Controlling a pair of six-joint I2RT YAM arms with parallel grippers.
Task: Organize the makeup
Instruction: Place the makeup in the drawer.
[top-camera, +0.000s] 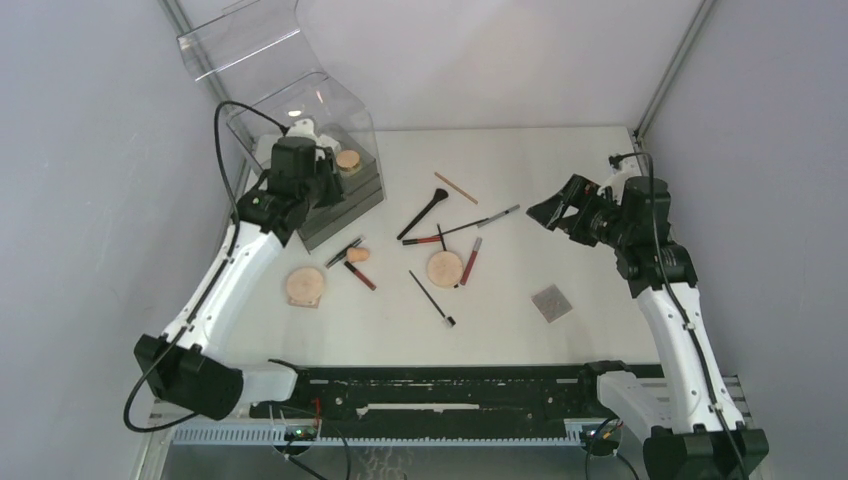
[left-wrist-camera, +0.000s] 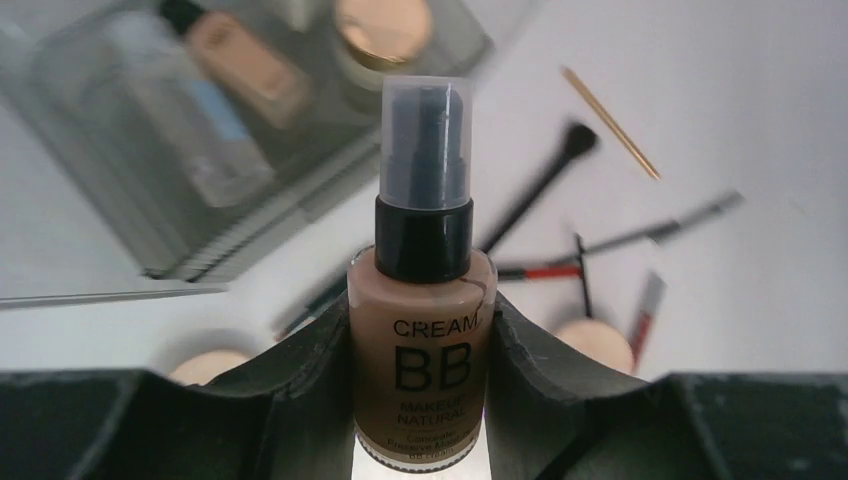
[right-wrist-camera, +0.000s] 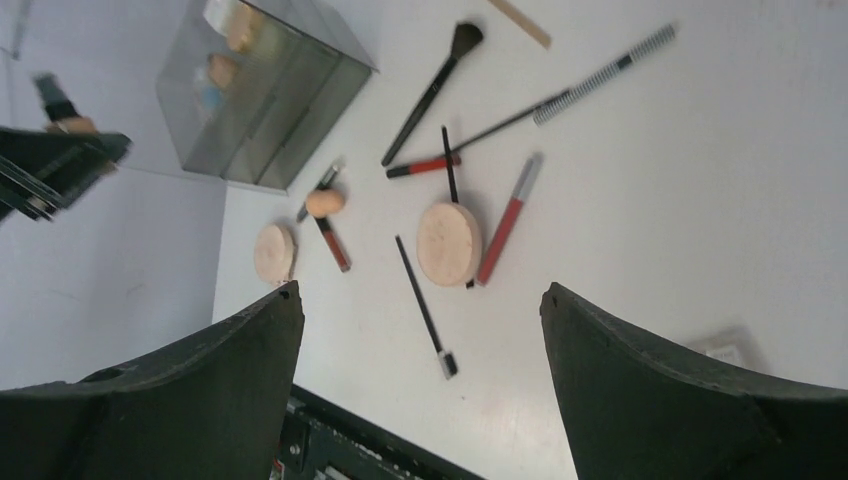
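I should turn my left gripper to line up with the clear bottle and move it down into the box's empty end (left-wrist-camera: 115, 155) beside that bottle, since the bottom of that end is bare.
My left gripper (left-wrist-camera: 422, 315) is shut on a small beige BB cream bottle (left-wrist-camera: 422, 345) with a black pump and clear cap, held upright. In the top view the left gripper (top-camera: 300, 162) hovers at the clear drawer box (top-camera: 345, 125). My right gripper (top-camera: 553, 212) hangs wide open and empty over the table's right side, with its fingertips (right-wrist-camera: 285, 300) far apart. Loose makeup lies mid-table: two round tan compacts (top-camera: 445, 268) (top-camera: 305, 286), a peach sponge (top-camera: 357, 254), a black brush (top-camera: 424, 214), a red lip tube (top-camera: 470, 260) and a thin brush (top-camera: 432, 298).
The clear box holds a tan compact (top-camera: 348, 159) and a beige bottle (left-wrist-camera: 245, 60). A wooden stick (top-camera: 455, 187), a long wand (top-camera: 497, 216) and a small grey square (top-camera: 551, 302) lie on the white table. Grey walls stand on both sides.
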